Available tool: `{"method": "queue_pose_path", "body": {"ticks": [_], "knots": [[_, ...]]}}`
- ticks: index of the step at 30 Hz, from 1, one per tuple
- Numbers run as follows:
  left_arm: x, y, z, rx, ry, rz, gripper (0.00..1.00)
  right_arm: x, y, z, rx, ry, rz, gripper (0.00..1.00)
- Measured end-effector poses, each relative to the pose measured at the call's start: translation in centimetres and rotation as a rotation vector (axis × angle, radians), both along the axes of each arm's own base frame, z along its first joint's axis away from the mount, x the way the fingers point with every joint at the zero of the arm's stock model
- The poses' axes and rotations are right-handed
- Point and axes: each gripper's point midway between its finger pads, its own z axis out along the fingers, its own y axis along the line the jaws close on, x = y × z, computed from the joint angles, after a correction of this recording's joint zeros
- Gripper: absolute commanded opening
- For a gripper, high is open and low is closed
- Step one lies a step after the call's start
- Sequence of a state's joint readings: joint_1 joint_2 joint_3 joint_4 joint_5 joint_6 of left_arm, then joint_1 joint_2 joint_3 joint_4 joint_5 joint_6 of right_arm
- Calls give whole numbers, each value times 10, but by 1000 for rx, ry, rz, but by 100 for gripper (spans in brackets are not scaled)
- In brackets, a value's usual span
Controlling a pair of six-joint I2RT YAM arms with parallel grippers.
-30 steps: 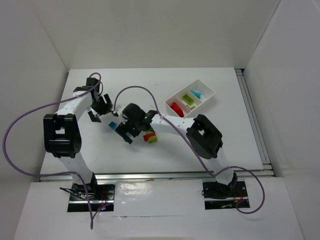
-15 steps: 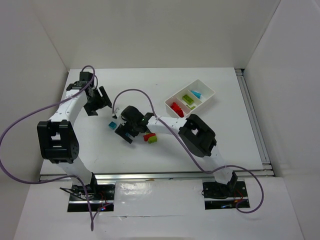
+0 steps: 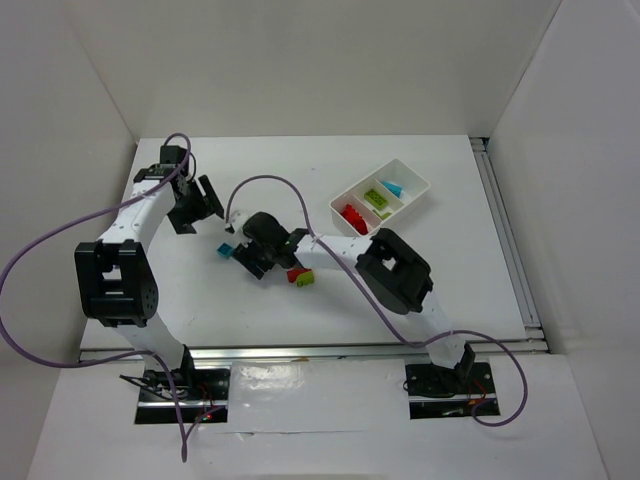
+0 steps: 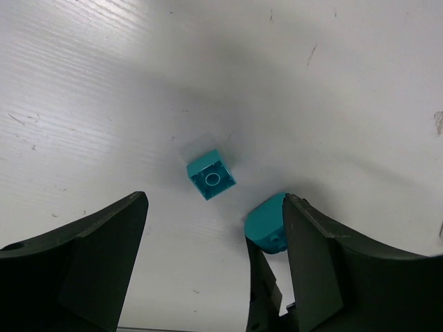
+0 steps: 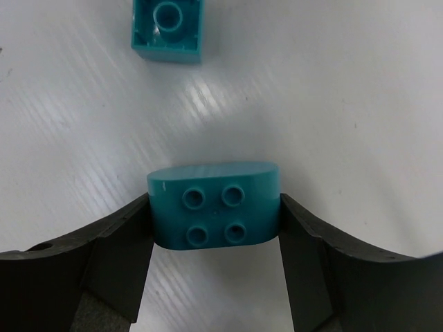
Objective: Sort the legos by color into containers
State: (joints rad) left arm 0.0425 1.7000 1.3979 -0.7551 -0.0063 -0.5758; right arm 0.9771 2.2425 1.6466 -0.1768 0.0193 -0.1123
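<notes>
I need to lift the rounded cyan lego outward next with my right gripper, toward the right in the top view, over the tray's end section, because cyan is already in that section.
My right gripper is shut on a rounded cyan lego, its pads pressed against both ends just above the table. A small square cyan lego lies upside down just beyond it. In the top view my right gripper sits mid-table beside that small cyan lego. My left gripper hangs open and empty above the table, looking down at the square lego and the held one. The white container tray stands at the back right, with red, green and cyan legos in separate compartments.
A red lego and a lime green lego lie together just right of my right gripper. My left gripper is at the back left. A purple cable arcs over the table's middle.
My right gripper's jaws have closed from wide open onto the rounded cyan lego. My left arm has risen a little in the last second, barely moving sideways.
</notes>
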Motion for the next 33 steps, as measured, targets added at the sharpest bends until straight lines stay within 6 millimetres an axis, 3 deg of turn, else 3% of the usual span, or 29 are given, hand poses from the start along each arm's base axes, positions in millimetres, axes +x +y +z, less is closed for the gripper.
{"method": "queue_pose_path", "body": {"ticks": [4, 7, 11, 14, 16, 18, 21, 24, 29, 33], "knots": [[-3, 0, -3, -1, 11, -1, 88, 1, -20, 6, 16, -4, -61, 48], [-3, 0, -4, -1, 13, -2, 88, 13, -46, 32, 66, -9, -140, 48], [-3, 0, -4, -2, 11, -2, 88, 59, -111, 96, 171, -71, -350, 48], [-3, -1, -4, -3, 12, -2, 88, 106, -176, 147, 256, -149, -579, 48], [-4, -1, -5, -7, 14, -4, 88, 133, -223, 163, 283, -182, -738, 48], [-4, -2, -7, -9, 15, -5, 88, 155, -273, 165, 291, -194, -897, 48], [-5, -2, -8, -12, 19, -6, 88, 169, -335, 147, 263, -152, -1071, 48], [-5, -3, -8, -15, 19, -8, 88, 183, -379, 124, 220, -114, -1201, 51], [-5, -4, -9, -20, 19, -10, 88, 192, -399, 99, 172, -77, -1268, 53], [-5, -5, -10, -28, 23, -14, 88, 203, -408, 92, 163, -74, -1303, 80]]}}
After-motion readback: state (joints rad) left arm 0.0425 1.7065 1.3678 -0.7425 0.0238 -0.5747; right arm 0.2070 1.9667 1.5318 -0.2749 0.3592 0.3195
